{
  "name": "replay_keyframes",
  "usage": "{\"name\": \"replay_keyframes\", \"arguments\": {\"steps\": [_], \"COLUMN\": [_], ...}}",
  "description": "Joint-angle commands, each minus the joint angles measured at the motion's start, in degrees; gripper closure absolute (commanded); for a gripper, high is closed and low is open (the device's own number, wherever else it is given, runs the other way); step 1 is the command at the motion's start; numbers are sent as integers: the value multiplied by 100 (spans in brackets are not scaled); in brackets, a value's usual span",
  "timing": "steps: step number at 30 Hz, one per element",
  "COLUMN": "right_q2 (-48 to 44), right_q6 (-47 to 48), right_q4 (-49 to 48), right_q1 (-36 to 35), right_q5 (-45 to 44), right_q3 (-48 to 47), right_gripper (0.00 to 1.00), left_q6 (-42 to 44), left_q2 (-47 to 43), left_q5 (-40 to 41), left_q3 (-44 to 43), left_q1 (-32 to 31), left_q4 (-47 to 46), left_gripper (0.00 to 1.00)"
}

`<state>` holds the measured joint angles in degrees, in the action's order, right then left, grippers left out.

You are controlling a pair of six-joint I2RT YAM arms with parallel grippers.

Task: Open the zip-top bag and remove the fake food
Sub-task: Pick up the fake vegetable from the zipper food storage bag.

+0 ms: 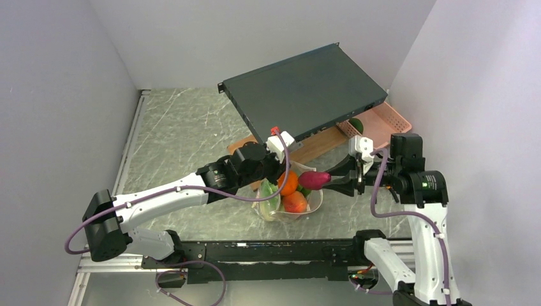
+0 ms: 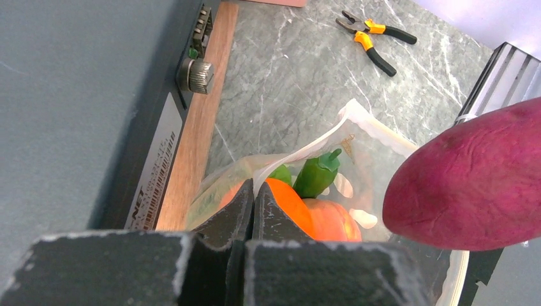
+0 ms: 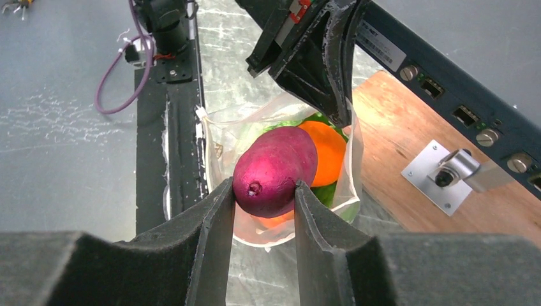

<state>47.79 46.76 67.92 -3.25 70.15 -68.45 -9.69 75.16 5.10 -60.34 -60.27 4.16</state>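
A green item lies there, so my right gripper will swing outward and to the right in the top view to release the sweet potato inside the pink basket [image 1: 375,129].
The clear zip-top bag [image 1: 315,204] stands open on the marble table between the arms. My left gripper [image 1: 273,176] is shut on the bag's left edge; in the left wrist view [image 2: 253,191] its fingers pinch the plastic film. Orange pieces [image 1: 288,183] and a green pepper [image 2: 317,173] lie inside the bag [image 2: 376,150]. My right gripper [image 1: 333,181] is shut on a purple sweet potato [image 1: 314,179] and holds it just above the bag's mouth. In the right wrist view [image 3: 263,191] the sweet potato [image 3: 274,169] sits between both pads over the bag [image 3: 214,137].
A dark rack unit [image 1: 303,89] leans over a wooden board [image 1: 316,148] just behind the bag. A pink lattice basket [image 1: 383,124] with a green item stands at the back right. Orange-handled pliers [image 2: 373,39] lie on the table.
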Motion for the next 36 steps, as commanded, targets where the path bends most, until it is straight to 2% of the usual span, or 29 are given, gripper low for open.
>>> {"name": "replay_keyframes", "arguments": {"steps": [1, 6, 13, 21, 29, 36], "right_q2": [-103, -79, -276, -420, -485, -351], "right_q6": [-460, -886, -1442, -2730, -3419, -4913], "right_q4": [-92, -334, -773, -1891, -2885, -4416], "right_q1": [250, 682, 1263, 1819, 2002, 2065], "right_q5": [165, 306, 287, 119, -996, -2217], "right_q3": [-228, -394, -55, 494, 1388, 2073], "right_gripper": [100, 100, 100, 100, 100, 100], "left_q6": [54, 101, 168, 256, 307, 436], "left_q2": [-162, -197, -264, -298, -308, -266], "left_q5": [343, 344, 341, 293, 148, -23], "left_q3": [-97, -76, 3, 45, 85, 76], "left_q1": [59, 59, 59, 59, 59, 59], "left_q4": [-83, -56, -80, -126, -209, -328], "left_gripper": [100, 100, 100, 100, 100, 100]}}
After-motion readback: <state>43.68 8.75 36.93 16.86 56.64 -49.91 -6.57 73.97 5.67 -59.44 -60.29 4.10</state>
